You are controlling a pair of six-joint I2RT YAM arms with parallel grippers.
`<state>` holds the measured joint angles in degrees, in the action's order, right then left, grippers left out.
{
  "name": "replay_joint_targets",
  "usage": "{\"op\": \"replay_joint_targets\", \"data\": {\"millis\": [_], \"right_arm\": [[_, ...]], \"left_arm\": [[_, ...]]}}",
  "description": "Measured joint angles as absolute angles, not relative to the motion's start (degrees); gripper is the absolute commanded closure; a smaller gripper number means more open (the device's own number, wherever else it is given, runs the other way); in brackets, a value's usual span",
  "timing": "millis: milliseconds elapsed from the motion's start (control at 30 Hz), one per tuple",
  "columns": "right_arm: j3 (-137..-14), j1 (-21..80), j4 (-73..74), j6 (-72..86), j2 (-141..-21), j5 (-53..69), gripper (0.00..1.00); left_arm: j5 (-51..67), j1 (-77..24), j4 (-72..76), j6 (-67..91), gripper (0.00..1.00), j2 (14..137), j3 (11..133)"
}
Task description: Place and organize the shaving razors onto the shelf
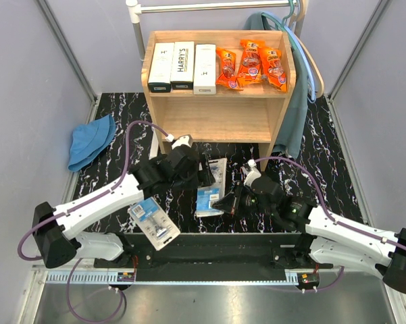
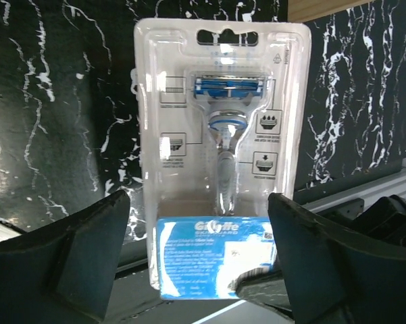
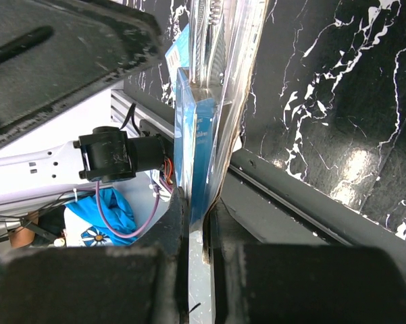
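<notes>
The robot will next move the card in its right gripper outward and release it there, because the lower level's bare end (image 1: pixel 180 121) lies outward, to the gripper's left in the top view.
My right gripper (image 1: pixel 225 201) is shut on the bottom edge of a blue-backed blister card (image 1: pixel 211 187) and holds it above the black marbled table. The right wrist view shows the card edge-on (image 3: pixel 201 115) between the right gripper's (image 3: pixel 201 209) closed fingers. My left gripper (image 1: pixel 203 177) is open, its fingers either side of this card (image 2: pixel 219 135) without touching it. A second blister card (image 1: pixel 154 224) lies at the near edge by the left arm. The wooden shelf (image 1: pixel 219 118) holds three white boxes (image 1: pixel 182 66) and three orange pouches (image 1: pixel 251 66) on its top tier.
A blue cloth hat (image 1: pixel 91 140) lies at the table's left. A metal clothes rail (image 1: pixel 209 7) runs behind the shelf, with a grey-green garment (image 1: pixel 298 101) hanging by the shelf's right side. The shelf's lower tier shows nothing on it.
</notes>
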<state>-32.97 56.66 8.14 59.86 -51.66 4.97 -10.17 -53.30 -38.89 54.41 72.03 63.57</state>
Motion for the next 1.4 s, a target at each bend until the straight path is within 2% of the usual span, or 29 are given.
{"op": "replay_joint_targets", "data": {"millis": [200,467,567,733,1100,1400], "right_arm": [[-33.0,56.7,8.6,59.8,-51.7,5.0,1.0],[-33.6,56.7,8.9,59.1,-53.1,5.2,1.0],[-34.8,56.7,8.9,58.4,-54.8,5.2,1.0],[-38.9,56.7,8.6,56.7,-58.8,5.7,1.0],[-51.5,56.7,7.9,52.1,-69.4,9.3,1.0],[-54.4,56.7,5.6,49.7,-70.4,9.4,1.0]], "left_arm": [[-12.5,-53.0,-42.8,53.4,0.02,70.1,63.6],[-13.8,-48.9,-48.4,51.7,0.01,63.2,62.7],[-13.5,-45.4,-49.8,50.2,0.01,59.1,60.6],[-12.1,-33.8,-53.7,46.0,0.01,53.4,57.5],[-3.8,-8.7,-58.4,33.1,0.01,49.8,51.7],[1.4,-3.9,-59.4,26.9,0.01,49.9,50.0]]}}
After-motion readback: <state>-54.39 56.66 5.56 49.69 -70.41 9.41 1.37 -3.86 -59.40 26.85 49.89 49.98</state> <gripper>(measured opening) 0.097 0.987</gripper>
